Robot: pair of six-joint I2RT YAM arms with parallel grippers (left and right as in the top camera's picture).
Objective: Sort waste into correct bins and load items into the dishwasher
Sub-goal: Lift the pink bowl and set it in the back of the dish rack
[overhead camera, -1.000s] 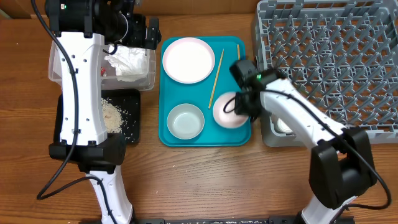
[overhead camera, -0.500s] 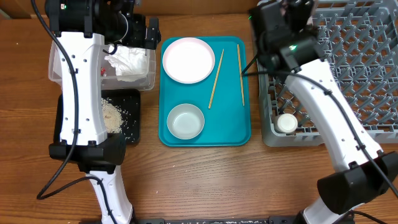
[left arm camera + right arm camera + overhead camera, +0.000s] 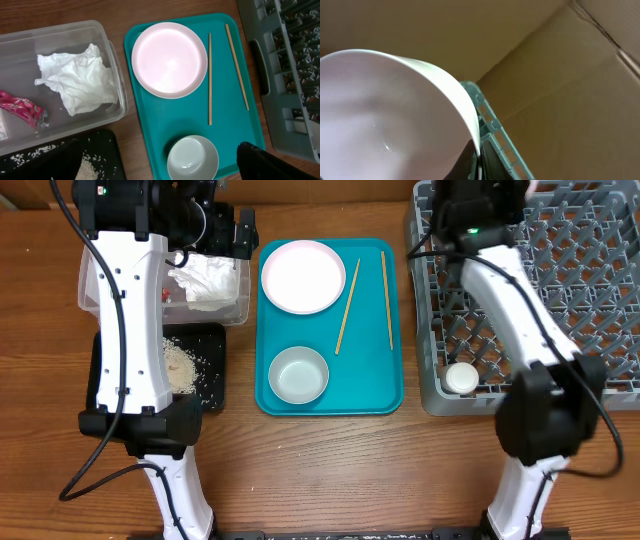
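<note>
My right gripper lowers the pink bowl at the dish rack's far corner next, shifting toward the rack's edge by the teal tray [image 3: 375, 395].
My right gripper [image 3: 479, 150] is shut on the rim of a pink bowl [image 3: 385, 120], held tilted at the far left corner of the grey dish rack [image 3: 540, 290]; its edge shows in the right wrist view [image 3: 495, 135]. From overhead the right gripper [image 3: 478, 200] hides the bowl. A small white cup [image 3: 461, 377] sits in the rack. On the teal tray [image 3: 375, 395] lie a white plate [image 3: 303, 276], a pale bowl [image 3: 299, 375] and two chopsticks [image 3: 346, 306]. My left gripper [image 3: 215, 225] is open and empty above the clear tub [image 3: 95, 280].
The clear tub holds a crumpled napkin [image 3: 77, 80] and a red wrapper [image 3: 20, 107]. The black tray [image 3: 215, 395] in front of it holds loose rice [image 3: 180, 365]. A cardboard wall [image 3: 570, 75] stands behind the rack.
My right gripper has lifted the pink bowl off the teal tray and carried it up and over to the rack's far left corner. The left arm has not moved.
</note>
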